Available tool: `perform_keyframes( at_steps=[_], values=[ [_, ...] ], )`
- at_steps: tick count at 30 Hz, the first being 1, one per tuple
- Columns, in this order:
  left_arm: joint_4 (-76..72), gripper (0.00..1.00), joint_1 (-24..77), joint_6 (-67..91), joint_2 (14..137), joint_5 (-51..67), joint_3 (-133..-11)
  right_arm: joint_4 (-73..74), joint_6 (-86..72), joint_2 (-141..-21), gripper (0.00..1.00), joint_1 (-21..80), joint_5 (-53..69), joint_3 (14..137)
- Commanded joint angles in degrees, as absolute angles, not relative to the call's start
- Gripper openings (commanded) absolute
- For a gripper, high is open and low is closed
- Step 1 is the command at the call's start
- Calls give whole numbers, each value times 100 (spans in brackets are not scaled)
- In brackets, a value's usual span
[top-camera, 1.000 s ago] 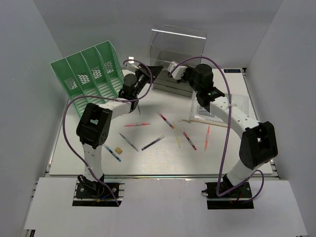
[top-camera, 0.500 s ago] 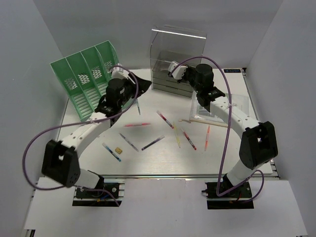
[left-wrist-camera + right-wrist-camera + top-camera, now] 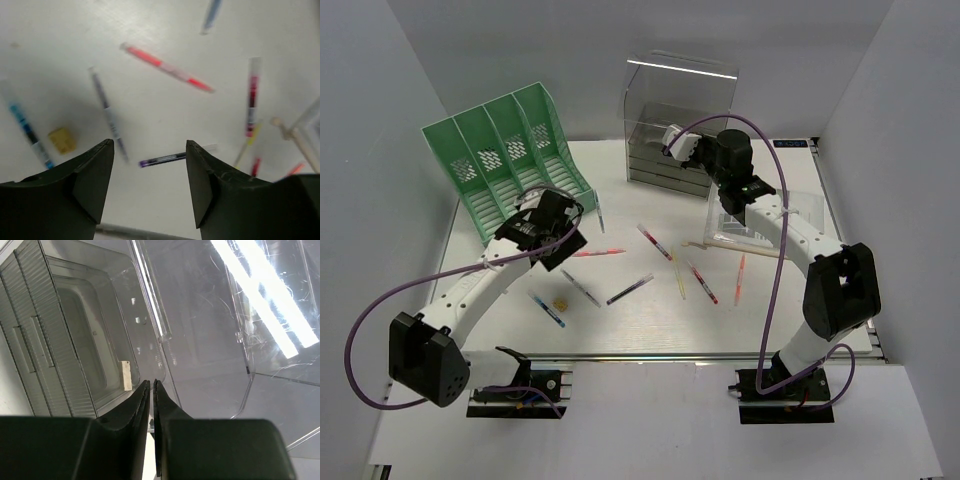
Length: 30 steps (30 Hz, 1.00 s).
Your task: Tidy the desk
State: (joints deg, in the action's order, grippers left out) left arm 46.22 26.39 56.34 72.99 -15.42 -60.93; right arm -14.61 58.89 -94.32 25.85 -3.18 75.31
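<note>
The robot will next lower its left gripper back toward the silver bar and turn it onto the small yellow block.
The white desk has several pens scattered across its middle, among them a red one and a purple one. My left gripper hovers open over the left part of the desk with nothing between its fingers. In the left wrist view the left gripper looks down on the purple pen, a red pen and a small yellow block. My right gripper is shut, up against the clear drawer box; in the right wrist view the right gripper has its jaws pressed together and empty.
A green slotted file rack stands at the back left. A clear plastic sleeve with papers lies at the right. A blue pen lies near the yellow block. A silver rail runs along the near edge.
My left arm has swung back from beside the drawer box toward the near left, over the pens, and its jaws have opened. The right arm has barely moved.
</note>
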Motion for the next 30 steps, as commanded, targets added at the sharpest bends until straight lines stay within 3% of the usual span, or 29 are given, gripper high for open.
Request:
perform_keyframes(
  at_steps=[1,10,30],
  values=[
    [6187,70,2646,6495,7216,-2136,-6249,-1811,5810,-9422,13,2505,-378,7612],
    [6056,72,2646,7189,7215,-1794,-5072,-1881,5871,-9439,13,2496,-396,7488],
    [5107,54,2646,7225,7778,-1881,-4491,-1863,5889,-9360,13,2417,-396,7444]
  ],
)
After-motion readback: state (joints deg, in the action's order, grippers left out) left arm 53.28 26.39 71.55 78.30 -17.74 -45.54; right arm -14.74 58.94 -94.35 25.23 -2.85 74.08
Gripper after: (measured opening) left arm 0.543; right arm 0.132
